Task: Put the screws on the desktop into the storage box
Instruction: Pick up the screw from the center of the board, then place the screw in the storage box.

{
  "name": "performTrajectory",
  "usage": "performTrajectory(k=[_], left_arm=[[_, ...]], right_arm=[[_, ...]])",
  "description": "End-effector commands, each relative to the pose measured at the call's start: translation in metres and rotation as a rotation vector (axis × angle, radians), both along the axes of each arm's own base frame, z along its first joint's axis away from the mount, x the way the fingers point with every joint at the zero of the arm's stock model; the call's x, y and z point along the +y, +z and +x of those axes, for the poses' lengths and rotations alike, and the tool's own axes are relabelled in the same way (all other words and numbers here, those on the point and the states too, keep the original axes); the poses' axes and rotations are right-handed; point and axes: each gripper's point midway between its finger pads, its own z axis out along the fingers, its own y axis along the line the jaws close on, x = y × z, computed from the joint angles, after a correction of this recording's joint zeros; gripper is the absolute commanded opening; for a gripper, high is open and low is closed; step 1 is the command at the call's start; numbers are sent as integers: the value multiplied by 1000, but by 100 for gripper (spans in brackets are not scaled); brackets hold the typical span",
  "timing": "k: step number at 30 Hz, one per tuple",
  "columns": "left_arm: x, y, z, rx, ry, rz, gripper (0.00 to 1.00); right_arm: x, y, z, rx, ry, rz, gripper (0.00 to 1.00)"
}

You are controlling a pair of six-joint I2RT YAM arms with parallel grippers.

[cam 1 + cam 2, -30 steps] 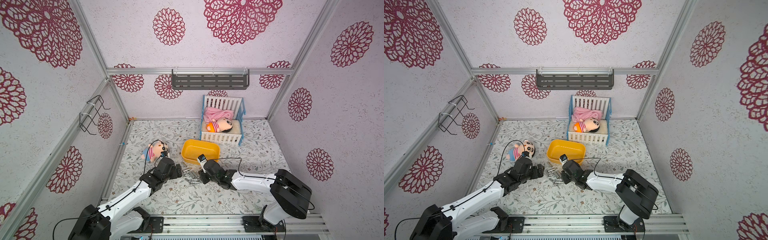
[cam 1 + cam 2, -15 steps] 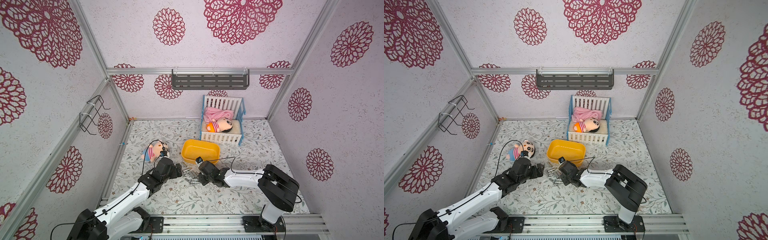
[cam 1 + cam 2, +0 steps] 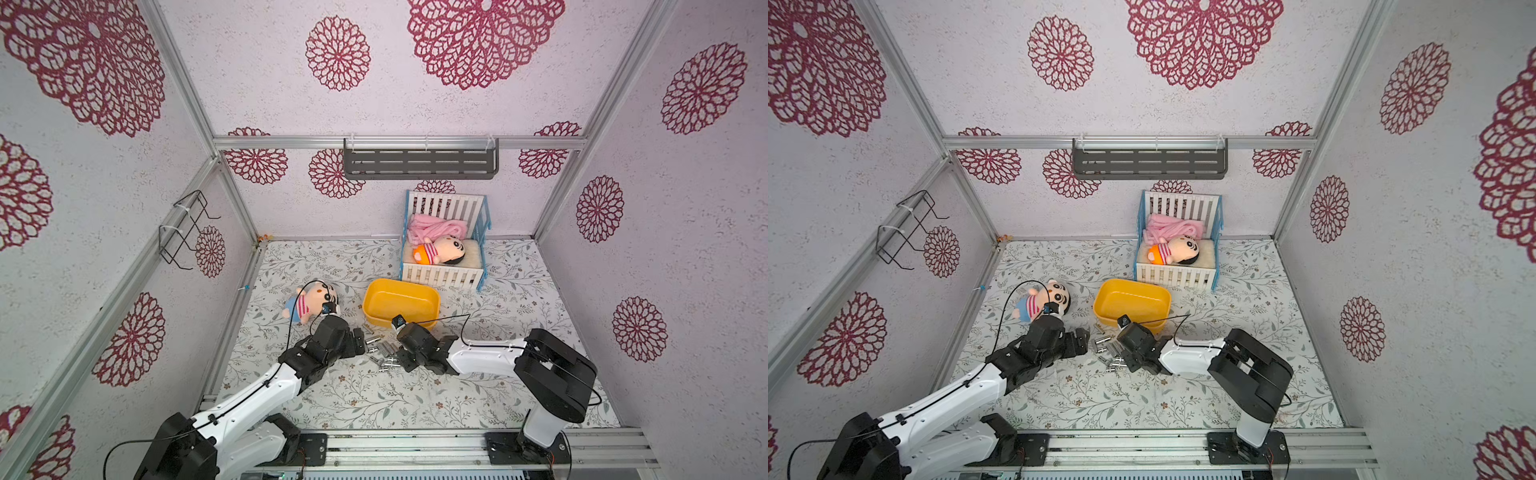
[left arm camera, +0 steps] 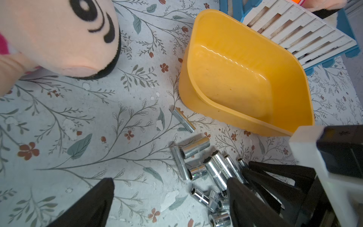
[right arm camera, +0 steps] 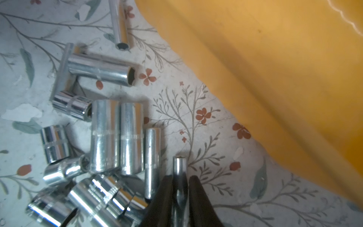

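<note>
The thin socket goes up in my right gripper past the storage box's rim next, then outward for release inside. The box's bottom lies outward behind the box's near side.
Several shiny silver wrench sockets (image 3: pixel 381 353) (image 3: pixel 1111 353) lie in a loose heap on the desktop (image 3: pixel 374 399), just in front of the empty yellow storage box (image 3: pixel 401 305) (image 3: pixel 1131 303) (image 4: pixel 235 74). My right gripper (image 3: pixel 400 358) (image 5: pixel 180 177) is low at the right side of the heap, shut on a thin silver socket (image 5: pixel 179 167) that lies on the desktop beside the box wall (image 5: pixel 275 68). On the heap's left side my left gripper (image 3: pixel 359 338) (image 4: pixel 170 180) stands open, one finger (image 4: pixel 245 196) at the sockets (image 4: pixel 198 169), holding nothing.
A plush doll (image 3: pixel 309 301) lies on the desktop left of the box, close behind my left wrist. The white-and-blue toy crib (image 3: pixel 442 274) with another doll stands behind the box. One single socket (image 4: pixel 183 119) lies apart near the box's corner.
My right gripper has closed its jaws onto the thin socket while the right arm drew in toward the heap. The left gripper stayed open and barely moved.
</note>
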Motion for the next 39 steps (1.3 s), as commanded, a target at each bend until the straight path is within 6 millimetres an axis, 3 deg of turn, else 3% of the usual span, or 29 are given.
performTrajectory(k=[1, 7, 12, 16, 20, 26, 33, 36, 39], left_arm=[[-7, 12, 6, -34, -16, 0, 95], [-5, 11, 6, -36, -12, 8, 95], [-1, 12, 7, -43, 2, 36, 96], [8, 12, 8, -57, 37, 69, 96], [14, 14, 8, -67, 60, 81, 96], [15, 14, 8, -68, 65, 83, 97], [13, 14, 10, -64, 60, 90, 97], [9, 13, 10, -60, 46, 85, 98], [11, 12, 13, -70, 46, 109, 98]], right_arm=[[4, 6, 8, -36, -4, -14, 20], [3, 4, 9, -36, -8, -28, 16], [2, 6, 12, -54, -18, -38, 7], [4, 15, 14, -96, -20, -40, 0], [7, 30, 14, -159, -19, -38, 0], [13, 67, 10, -275, -10, 9, 0], [9, 145, 13, -391, -43, 182, 0], [-1, 169, 35, -427, -121, 225, 0], [-16, 179, 69, -425, -204, 247, 0]])
